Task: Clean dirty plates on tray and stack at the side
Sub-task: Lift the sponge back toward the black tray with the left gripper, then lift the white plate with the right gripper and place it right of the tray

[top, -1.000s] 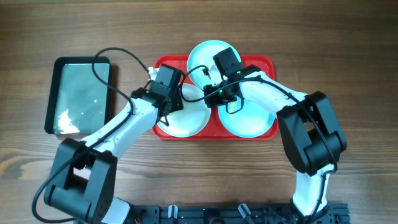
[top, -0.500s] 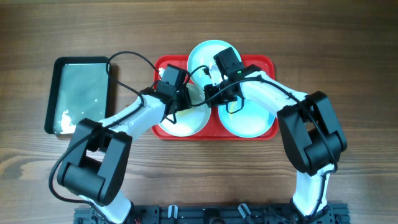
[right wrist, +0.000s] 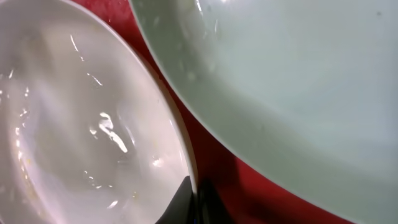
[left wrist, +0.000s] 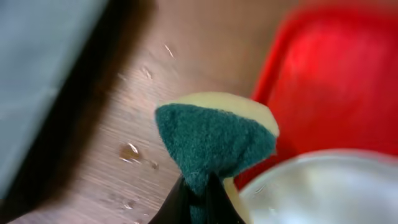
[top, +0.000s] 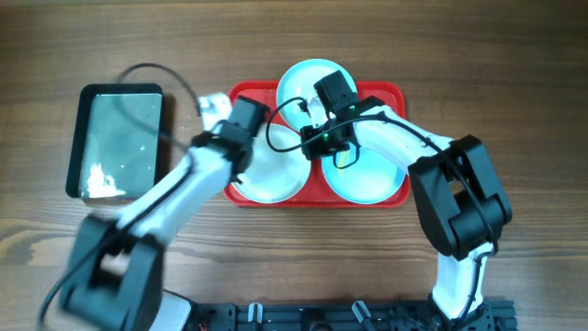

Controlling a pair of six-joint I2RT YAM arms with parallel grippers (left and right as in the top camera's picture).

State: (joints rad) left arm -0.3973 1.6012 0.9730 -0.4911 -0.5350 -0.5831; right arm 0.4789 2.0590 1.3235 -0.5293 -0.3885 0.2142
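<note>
Bare wood beyond the tray lies to my right gripper's right in the overhead view, so I need to lift the white plate (top: 271,175) across and lower it there, then release it.
The red tray (top: 395,92) holds three plates: a turquoise plate (top: 299,81) at the back, a white plate (top: 271,175) front left and a second turquoise plate (top: 367,179) front right. My left gripper (top: 220,110) is shut on a green and yellow sponge (left wrist: 214,137), held over the wet table just off the tray's left rim (left wrist: 323,68). My right gripper (top: 310,140) is shut on the white plate's right rim (right wrist: 186,168). In the right wrist view it sits beside a turquoise plate (right wrist: 298,74).
A dark metal pan (top: 119,138) with water and white residue stands left of the tray, and its edge shows in the left wrist view (left wrist: 37,62). Water drops (left wrist: 130,152) lie on the wood between pan and tray. A cable loops over the pan's back right corner.
My left arm has swung left, carrying the sponge from over the white plate to the table beside the tray's left edge. My right gripper has stayed on the white plate's rim.
</note>
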